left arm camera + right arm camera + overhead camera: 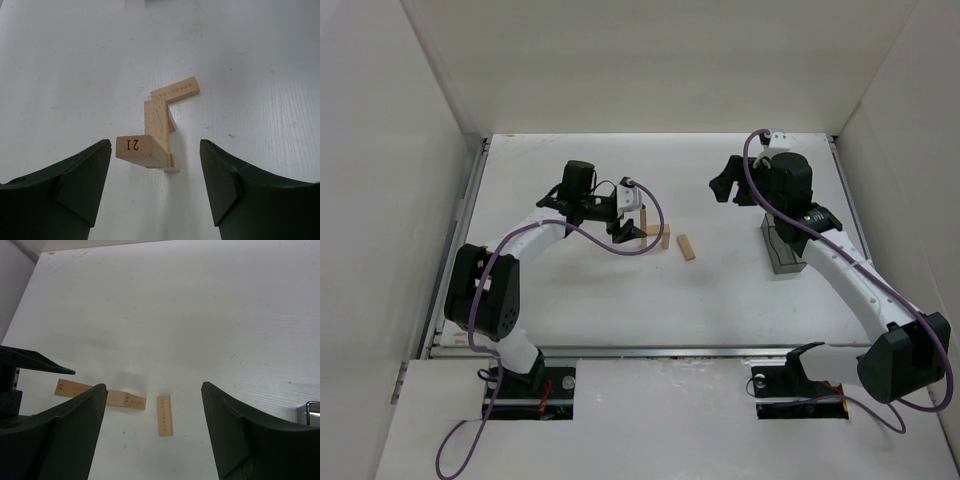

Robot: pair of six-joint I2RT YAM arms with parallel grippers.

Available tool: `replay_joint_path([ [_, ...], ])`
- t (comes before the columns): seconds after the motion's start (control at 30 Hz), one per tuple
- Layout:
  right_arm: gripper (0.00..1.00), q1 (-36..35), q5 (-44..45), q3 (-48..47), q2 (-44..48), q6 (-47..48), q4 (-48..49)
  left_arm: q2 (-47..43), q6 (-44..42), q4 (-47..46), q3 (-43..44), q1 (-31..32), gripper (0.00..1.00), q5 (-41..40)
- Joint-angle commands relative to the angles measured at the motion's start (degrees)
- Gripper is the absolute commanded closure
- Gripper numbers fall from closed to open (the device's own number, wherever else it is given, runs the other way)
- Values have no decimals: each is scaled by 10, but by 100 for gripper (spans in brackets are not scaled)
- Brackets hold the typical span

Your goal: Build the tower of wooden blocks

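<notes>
The loose plank lies below the robot's right gripper, clear on both sides, so the right gripper will next move back, to its left in the top view, and down astride the plank.
The wood block tower (155,125) is a small stack of tan planks. A plank marked 21 (135,146) stands upright on top of a lower plank (174,163). A further plank (176,89) lies flat at the stack's far end. My left gripper (155,150) is open, and its fingers (85,180) stand either side of the 21 plank without touching it. In the top view the stack (656,235) sits just right of the left gripper (623,226). One loose plank (687,247) (164,415) lies to its right. My right gripper (725,185) hovers open and holds nothing.
A small grey bin (782,252) (310,413) stands on the table under the right arm's forearm. White walls enclose the table (580,300) on three sides. A purple cable loops off the left arm near the stack.
</notes>
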State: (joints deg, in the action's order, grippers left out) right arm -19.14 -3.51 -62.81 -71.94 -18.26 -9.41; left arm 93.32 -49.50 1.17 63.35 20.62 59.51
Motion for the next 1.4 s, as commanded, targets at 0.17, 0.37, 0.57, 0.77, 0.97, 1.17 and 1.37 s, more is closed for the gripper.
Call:
replay_joint_path([
  [0.17, 18, 3, -8, 6, 3, 0, 32, -16, -10, -3, 2, -4, 3, 18],
  [0.37, 17, 3, 24, -34, -42, 24, -64, -41, -10, -3, 8, -9, 0, 18],
  [0.57, 17, 3, 36, -46, -128, 38, -129, -100, -52, 33, 8, -9, 0, 18],
  [0.77, 18, -30, 42, -41, -185, 61, -151, -184, 25, 7, -13, -15, 0, -20],
  [0.97, 20, -67, 11, -33, -224, 61, -152, -276, 227, -116, -57, -26, 0, -78],
  [1.17, 24, -85, 17, -45, -280, 56, -153, -358, 397, -192, -76, -26, 0, -235],
  [1.37, 27, -90, 4, -64, -314, 51, -148, -391, 426, -173, -89, -26, 0, -309],
])
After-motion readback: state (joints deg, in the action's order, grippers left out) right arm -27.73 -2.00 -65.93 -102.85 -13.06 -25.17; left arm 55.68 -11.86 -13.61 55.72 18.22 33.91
